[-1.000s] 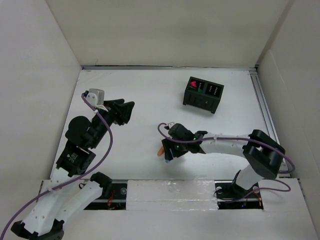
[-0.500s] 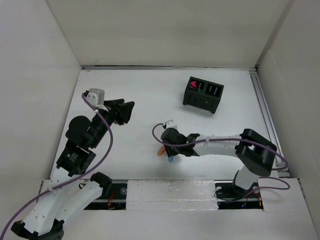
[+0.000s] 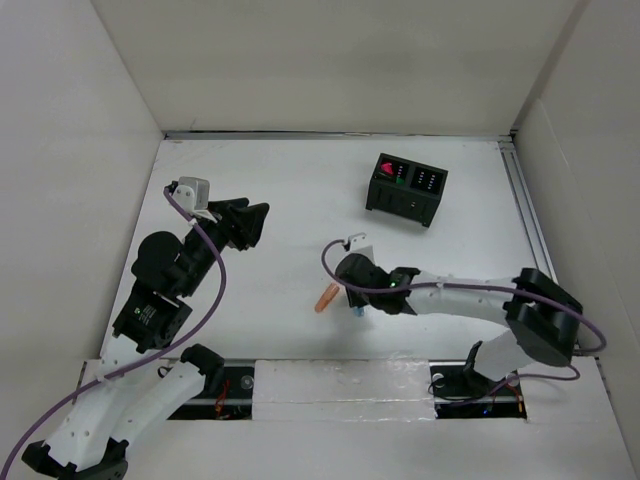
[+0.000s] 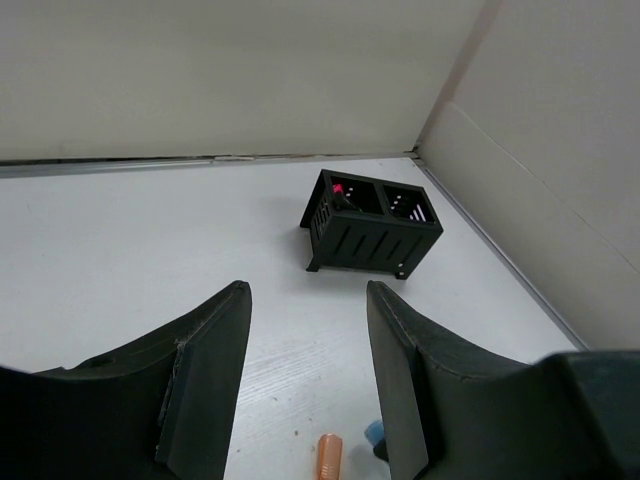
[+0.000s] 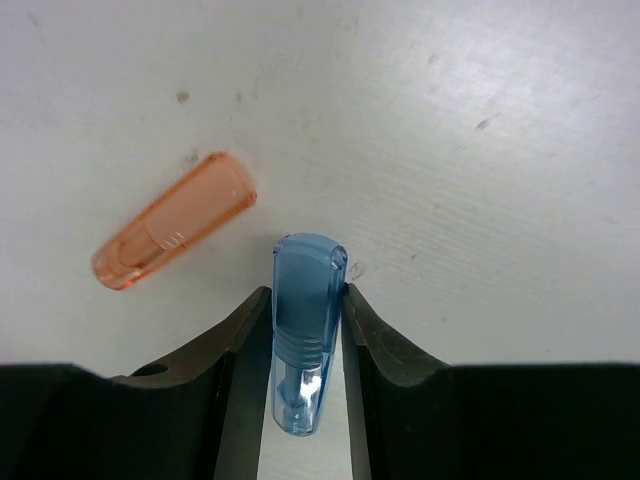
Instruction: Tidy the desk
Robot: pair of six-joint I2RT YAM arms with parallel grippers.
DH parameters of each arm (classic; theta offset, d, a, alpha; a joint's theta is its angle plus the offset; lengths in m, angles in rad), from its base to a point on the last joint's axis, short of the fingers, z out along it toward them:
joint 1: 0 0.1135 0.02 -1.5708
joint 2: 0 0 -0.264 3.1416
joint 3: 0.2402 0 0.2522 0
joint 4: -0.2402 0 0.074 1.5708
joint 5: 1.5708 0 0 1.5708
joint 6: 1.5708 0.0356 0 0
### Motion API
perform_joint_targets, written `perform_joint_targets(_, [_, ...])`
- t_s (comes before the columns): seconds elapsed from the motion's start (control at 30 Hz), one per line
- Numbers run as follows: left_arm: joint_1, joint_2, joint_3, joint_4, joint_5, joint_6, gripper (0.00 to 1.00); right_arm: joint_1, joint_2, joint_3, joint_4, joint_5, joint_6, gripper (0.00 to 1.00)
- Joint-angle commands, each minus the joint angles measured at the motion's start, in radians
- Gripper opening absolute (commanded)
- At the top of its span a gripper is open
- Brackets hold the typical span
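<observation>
My right gripper holds the blue highlighter and will next go up and outward over the holder's section (image 3: 428, 180) nearer the metal bar to let the highlighter go, because a reddish highlighter is already in that section.
My right gripper (image 5: 305, 300) is shut on a translucent blue highlighter (image 5: 305, 330), held between both fingers just above the white desk (image 3: 290, 190). In the top view the right gripper (image 3: 357, 303) sits near the desk's front middle. A translucent orange highlighter (image 5: 172, 234) lies on the desk just left of the blue one; it also shows in the top view (image 3: 326, 297) and the left wrist view (image 4: 331, 456). My left gripper (image 4: 305, 350) is open and empty, raised over the desk's left side (image 3: 250, 225).
A small black two-compartment holder (image 3: 406, 188) stands at the back right, with a red item in its left compartment; it also shows in the left wrist view (image 4: 372, 235). White wall panels enclose the desk. A metal rail (image 3: 528, 215) runs along the right edge.
My right gripper has shifted right and slightly away from the orange highlighter, carrying the blue highlighter. The left arm has not moved.
</observation>
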Motion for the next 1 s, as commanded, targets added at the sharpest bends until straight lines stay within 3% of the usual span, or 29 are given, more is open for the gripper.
perform_joint_targets(0.0, [0.004,0.004,-0.003,0.024,0.002,0.008,0.46,-0.047,-0.166,0.007,0.04,0.081,-0.014,0.34])
perform_joint_targets(0.3, [0.004,0.005,-0.009,0.038,0.016,0.003,0.46,-0.444,-0.229,0.165,0.218,0.026,-0.175,0.33])
perform_joint_targets(0.63, [0.004,-0.015,-0.009,0.037,0.013,0.003,0.46,-0.793,0.022,0.392,0.349,0.026,-0.234,0.32])
perform_joint_targets(0.83, [0.004,-0.006,-0.007,0.031,0.01,0.006,0.46,-0.837,0.085,0.46,0.318,0.026,-0.241,0.31])
perform_joint_targets(0.97, [0.004,-0.003,-0.009,0.031,-0.002,0.008,0.46,-0.848,0.088,0.455,0.338,-0.006,-0.24,0.42])
